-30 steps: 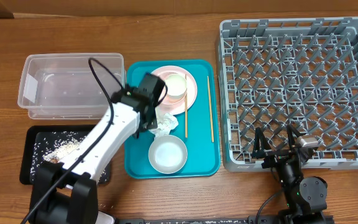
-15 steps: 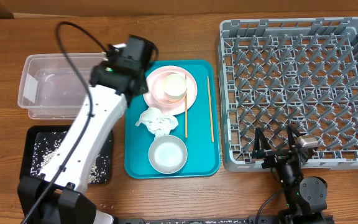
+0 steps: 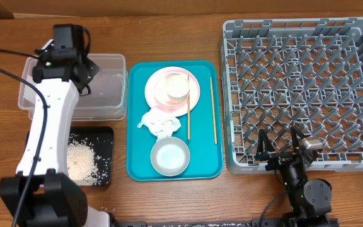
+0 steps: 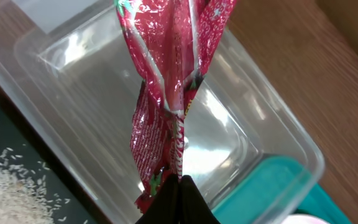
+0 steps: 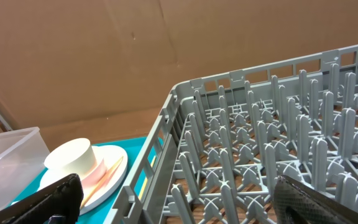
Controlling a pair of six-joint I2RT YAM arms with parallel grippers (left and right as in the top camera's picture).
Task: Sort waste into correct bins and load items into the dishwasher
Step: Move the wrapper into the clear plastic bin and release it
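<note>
My left gripper will next lower the hanging shiny red wrapper toward the bottom of the clear tub and let it go inside, since the tub's bottom lies open below.
My left gripper [image 4: 180, 183] is shut on a shiny red wrapper [image 4: 166, 93], which hangs over the clear tub [image 4: 272, 134]. From overhead the left gripper [image 3: 84, 79] is above that clear tub [image 3: 109, 94]; the wrapper is not visible there. Crumpled white tissue [image 3: 159, 123] lies on the teal tray [image 3: 137, 164], with a pink plate [image 3: 195, 96] carrying a white cup [image 3: 178, 86], a grey-blue bowl [image 3: 169, 156] and two chopsticks [image 3: 213, 110]. Rice [image 3: 80, 161] lies in the black tray [image 3: 104, 135]. My right gripper [image 5: 185, 205] is open at the near edge of the grey dish rack [image 3: 232, 126].
The dish rack [image 5: 185, 124] holds nothing among its pegs. The clear tub sits behind the black tray at the left, and the teal tray lies between them and the rack. A few stray rice grains lie on the wooden table near the front.
My left arm swung from over the teal tray leftward and back to above the clear tub, carrying the red wrapper. The right arm has not moved.
</note>
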